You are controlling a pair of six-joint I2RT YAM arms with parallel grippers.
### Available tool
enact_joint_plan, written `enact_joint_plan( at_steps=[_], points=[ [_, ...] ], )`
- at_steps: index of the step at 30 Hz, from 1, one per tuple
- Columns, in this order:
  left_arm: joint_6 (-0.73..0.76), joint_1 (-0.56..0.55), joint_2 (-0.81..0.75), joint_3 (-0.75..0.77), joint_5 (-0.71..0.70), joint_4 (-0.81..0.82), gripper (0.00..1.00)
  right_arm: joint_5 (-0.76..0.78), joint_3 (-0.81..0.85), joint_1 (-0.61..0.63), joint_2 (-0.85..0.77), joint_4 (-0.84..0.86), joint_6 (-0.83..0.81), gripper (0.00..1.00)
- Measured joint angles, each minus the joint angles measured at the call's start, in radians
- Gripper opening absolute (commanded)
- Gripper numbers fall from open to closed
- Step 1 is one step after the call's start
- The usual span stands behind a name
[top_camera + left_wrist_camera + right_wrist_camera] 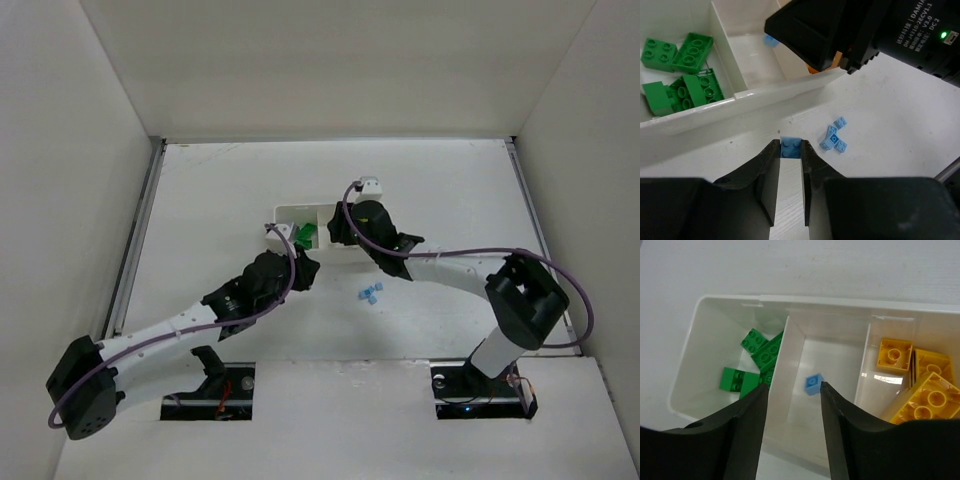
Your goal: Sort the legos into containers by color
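The tray's middle section (pixel 325 230) (pixel 760 64), already holding a blue lego, lies outward. My left gripper carries its lego outward over that section's bottom next and releases it.
The white three-compartment tray (pixel 290 210) holds green legos (pixel 760 351) in its left compartment, one tiny light blue lego (pixel 813 383) in the middle and yellow-orange legos (pixel 920 385) in the right. My right gripper (pixel 792 386) is open above the middle compartment, and the blue lego lies just off its right fingertip. My left gripper (pixel 791 145) is shut on a small blue lego (pixel 791 148) just in front of the tray's near wall (pixel 765 97). A small cluster of loose blue legos (pixel 835 139) lies on the table to its right and also shows in the top view (pixel 370 294).
The right arm's wrist (pixel 865 30) hangs over the tray right in front of my left gripper. White walls enclose the table on three sides. A purple cable (pixel 470 255) loops along the right arm.
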Motion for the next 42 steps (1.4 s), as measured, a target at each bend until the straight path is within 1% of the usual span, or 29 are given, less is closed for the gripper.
enact_joint_plan(
  at_steps=[4,6,10,11,13,17,23,24,27,32,35,38,40,42],
  points=[
    [0.000,0.040,-0.003,0.003,0.000,-0.013,0.14,0.005,-0.004,-0.002,-0.017,0.001,-0.010,0.55],
    [0.003,0.057,0.016,0.018,0.000,-0.019,0.15,0.012,-0.017,-0.002,-0.047,0.009,-0.011,0.53],
    [0.019,0.074,0.119,0.095,0.004,-0.017,0.15,0.048,-0.103,0.001,-0.159,0.037,-0.009,0.32],
    [0.024,0.076,0.154,0.120,0.006,-0.013,0.15,0.060,-0.131,0.003,-0.192,0.040,-0.005,0.28],
    [0.036,0.079,0.222,0.164,0.008,-0.005,0.16,0.086,-0.195,0.016,-0.259,0.045,0.003,0.26],
    [0.060,0.089,0.346,0.236,0.012,0.011,0.17,0.122,-0.323,0.057,-0.376,0.029,0.023,0.28],
    [0.088,0.122,0.488,0.327,0.019,0.018,0.20,0.159,-0.472,0.103,-0.505,-0.048,0.084,0.39],
    [0.092,0.126,0.504,0.339,0.019,0.019,0.21,0.165,-0.489,0.108,-0.515,-0.063,0.096,0.40],
    [0.105,0.136,0.550,0.374,0.020,0.022,0.29,0.176,-0.533,0.126,-0.535,-0.109,0.127,0.46],
    [0.117,0.139,0.583,0.394,0.018,0.023,0.39,0.183,-0.545,0.192,-0.538,-0.195,0.156,0.50],
    [0.117,0.139,0.582,0.394,0.014,0.025,0.39,0.180,-0.543,0.248,-0.521,-0.213,0.158,0.49],
    [0.117,0.136,0.577,0.393,0.010,0.024,0.39,0.165,-0.523,0.271,-0.461,-0.229,0.158,0.47],
    [0.117,0.130,0.558,0.386,0.006,0.024,0.39,0.163,-0.501,0.271,-0.410,-0.237,0.154,0.48],
    [0.115,0.121,0.518,0.362,0.005,0.028,0.39,0.164,-0.482,0.270,-0.371,-0.241,0.150,0.52]
  ],
)
